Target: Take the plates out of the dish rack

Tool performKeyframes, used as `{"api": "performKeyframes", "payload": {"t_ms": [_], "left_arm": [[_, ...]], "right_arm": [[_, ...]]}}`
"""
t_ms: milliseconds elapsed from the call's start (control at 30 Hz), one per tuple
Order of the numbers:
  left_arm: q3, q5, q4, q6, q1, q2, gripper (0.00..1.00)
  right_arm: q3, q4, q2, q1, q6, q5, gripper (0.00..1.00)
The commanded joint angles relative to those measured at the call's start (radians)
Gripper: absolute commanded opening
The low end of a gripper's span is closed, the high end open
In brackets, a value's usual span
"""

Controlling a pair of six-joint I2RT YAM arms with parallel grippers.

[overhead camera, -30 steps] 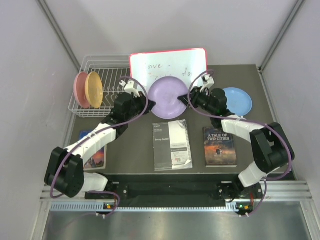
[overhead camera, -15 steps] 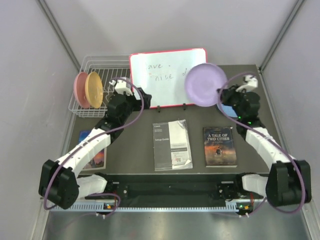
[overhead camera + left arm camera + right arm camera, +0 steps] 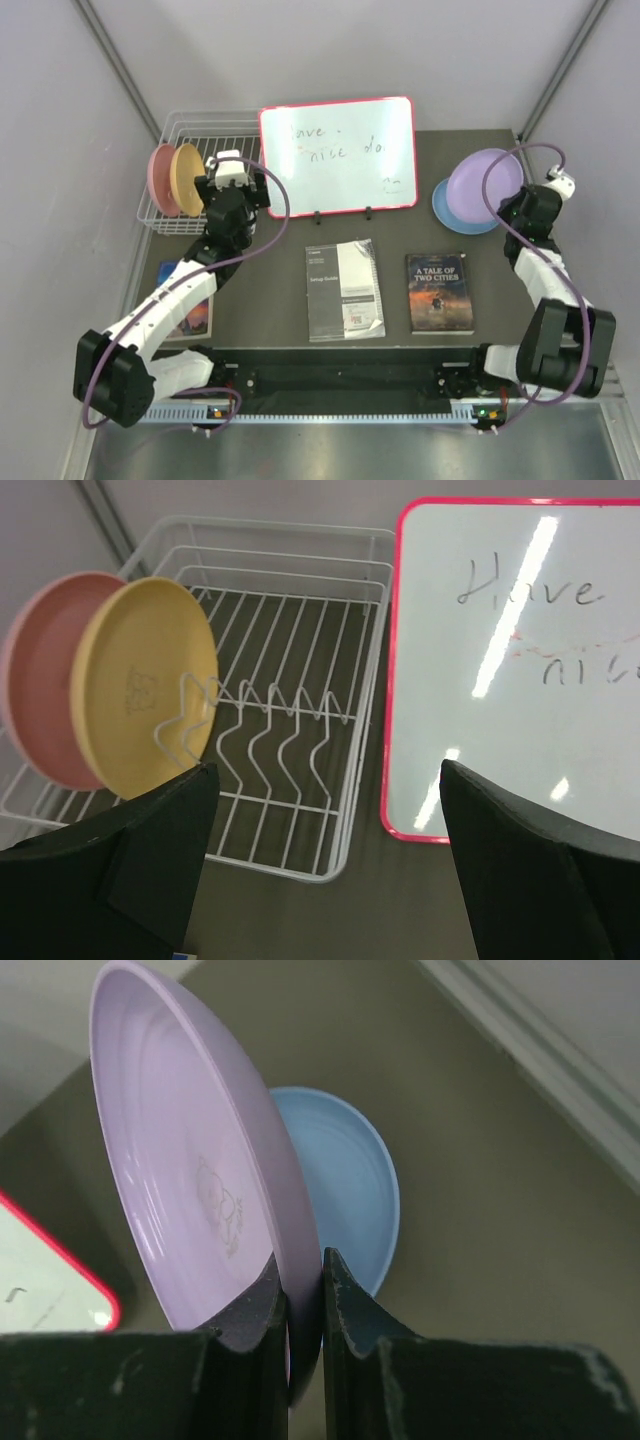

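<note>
The pink plate (image 3: 160,178) stands farther away, so the robot should swing its left gripper to the left in the top view and close it on the tan-orange plate's near rim.
The white wire dish rack (image 3: 200,116) stands at the back left. A pink plate (image 3: 160,178) and a tan-orange plate (image 3: 188,178) stand on edge in its left end. My left gripper (image 3: 232,190) hovers by the rack's right end, open and empty. In the left wrist view the rack (image 3: 300,730) and the tan-orange plate (image 3: 140,680) lie ahead of the gripper (image 3: 325,770). My right gripper (image 3: 512,205) is shut on the rim of the lavender plate (image 3: 484,177), tilted above the blue plate (image 3: 445,212) on the table. The right wrist view shows the gripper (image 3: 302,1258) pinching the lavender plate (image 3: 190,1140), with the blue plate (image 3: 350,1180) behind.
A red-framed whiteboard (image 3: 338,155) stands upright at the back middle, right beside the rack. A white booklet (image 3: 344,290) and a dark book (image 3: 438,292) lie in front. Another book (image 3: 190,310) lies under my left arm. Walls close in on both sides.
My left gripper opened, let go of the lavender plate and swung left to the rack. My right gripper took the plate and carried it right, over the blue plate.
</note>
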Motion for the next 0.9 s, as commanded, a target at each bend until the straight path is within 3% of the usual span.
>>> {"api": "performKeyframes", "payload": {"t_ms": [0, 267, 300, 333, 400, 433, 533, 867], "left_arm": [[-0.011, -0.126, 0.092, 0.089, 0.005, -0.048, 0.95], [-0.037, -0.124, 0.089, 0.074, 0.033, -0.066, 0.96], [-0.037, -0.123, 0.086, 0.074, 0.036, -0.065, 0.96], [-0.038, -0.124, 0.085, 0.075, 0.039, -0.065, 0.96], [-0.041, -0.126, 0.081, 0.042, 0.045, -0.060, 0.96], [-0.043, -0.126, 0.081, 0.039, 0.048, -0.057, 0.96], [-0.041, -0.129, 0.078, 0.037, 0.053, -0.045, 0.96], [0.005, -0.138, 0.035, 0.023, 0.138, -0.003, 0.97]], "right_arm": [[0.052, 0.053, 0.088, -0.039, 0.042, -0.080, 0.09], [0.085, 0.143, 0.266, -0.077, 0.070, -0.250, 0.20], [0.090, 0.141, 0.279, -0.080, 0.070, -0.261, 0.24], [0.093, 0.138, 0.297, -0.084, 0.068, -0.270, 0.42], [0.104, 0.135, 0.311, -0.090, 0.068, -0.299, 0.51], [0.105, 0.134, 0.317, -0.091, 0.067, -0.308, 0.61], [0.124, 0.106, 0.314, -0.091, 0.042, -0.301, 0.69], [0.079, -0.001, 0.127, -0.084, -0.055, -0.095, 0.75]]}}
